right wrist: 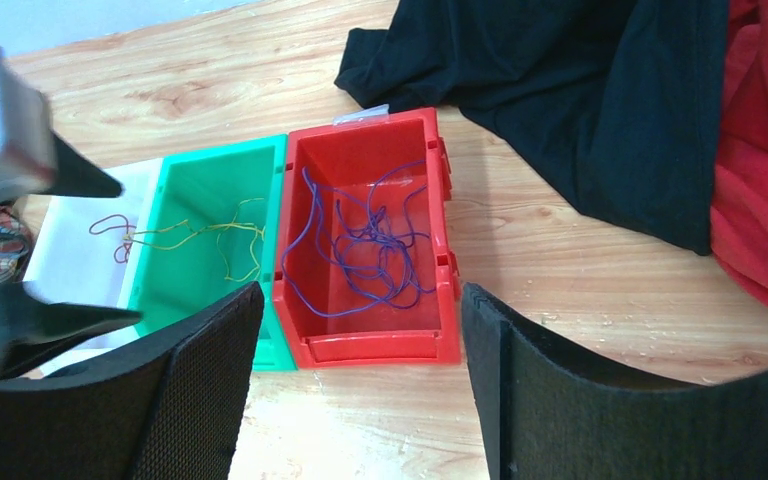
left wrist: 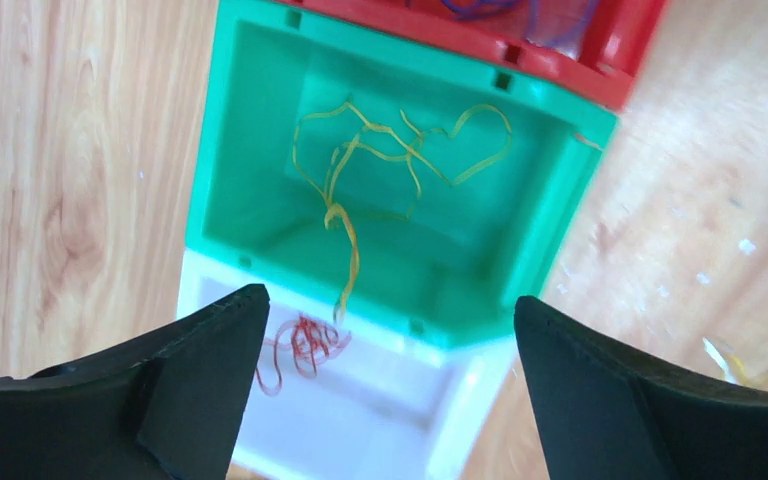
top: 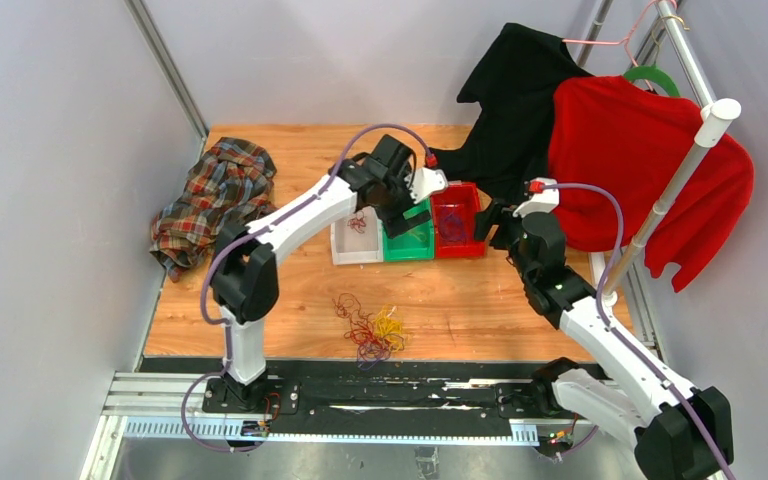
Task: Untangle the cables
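The loose red loops at the tangle's far end are clear of the yellow, so my left gripper will next move back from the green bin (left wrist: pixel 560 200) and down onto them.
A tangle of dark red and yellow cables (top: pixel 370 328) lies on the wooden table in front of three bins. My left gripper (left wrist: pixel 390 300) hangs open above the green bin (left wrist: pixel 560 200), with nothing between its fingers. A yellow cable (left wrist: pixel 400 150) lies loosely in that bin, one end reaching its wall by the white bin (left wrist: pixel 360 420). A small red cable (left wrist: pixel 305 340) sits in the white bin. Purple cables (right wrist: pixel 370 240) lie in the red bin (right wrist: pixel 370 345). My right gripper (right wrist: pixel 360 290) is open and empty, just off the red bin's near right side.
A plaid shirt (top: pixel 215 195) is heaped at the table's left edge. A black garment (top: pixel 515 100) hangs from the rack, behind and to the right of the bins. A red sweater (top: pixel 640 165) hangs on a white rack pole (top: pixel 675 190) at the right.
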Robot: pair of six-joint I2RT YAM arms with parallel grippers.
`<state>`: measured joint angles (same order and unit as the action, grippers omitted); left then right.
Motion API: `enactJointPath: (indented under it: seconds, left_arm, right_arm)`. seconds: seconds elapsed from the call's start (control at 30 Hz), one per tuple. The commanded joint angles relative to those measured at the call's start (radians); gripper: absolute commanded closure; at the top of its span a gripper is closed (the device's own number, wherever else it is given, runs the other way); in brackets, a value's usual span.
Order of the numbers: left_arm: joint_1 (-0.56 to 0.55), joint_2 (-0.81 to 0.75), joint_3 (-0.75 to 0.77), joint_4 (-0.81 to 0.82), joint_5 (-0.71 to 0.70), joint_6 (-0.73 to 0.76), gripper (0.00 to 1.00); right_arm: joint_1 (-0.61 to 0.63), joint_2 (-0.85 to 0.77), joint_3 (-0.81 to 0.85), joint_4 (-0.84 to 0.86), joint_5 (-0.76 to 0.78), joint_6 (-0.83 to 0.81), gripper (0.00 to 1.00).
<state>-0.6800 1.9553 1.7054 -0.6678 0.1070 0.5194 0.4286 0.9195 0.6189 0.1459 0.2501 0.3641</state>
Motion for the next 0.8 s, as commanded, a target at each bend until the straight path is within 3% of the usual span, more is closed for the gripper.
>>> enactJointPath:
  seconds: [0.0, 0.27, 0.47, 0.77]
  left_arm:
    - [0.020, -0.144, 0.021, -0.199, 0.101, 0.057, 0.02]
    - [0.021, -0.355, -0.210, -0.428, 0.264, 0.230, 0.02]
    - [-0.022, -0.426, -0.431, -0.427, 0.355, 0.271, 0.01]
    - [-0.047, -0.341, -0.555, -0.273, 0.283, 0.338, 0.07]
  right_arm:
    - [0.002, -0.018, 0.042, -0.037, -0.044, -0.028, 0.27]
    - [0.055, -0.033, 0.053, -0.087, -0.056, -0.053, 0.26]
    - [0.056, -0.038, 0.043, -0.076, -0.126, -0.058, 0.27]
    - [0.056, -0.039, 0.018, -0.060, -0.184, -0.045, 0.30]
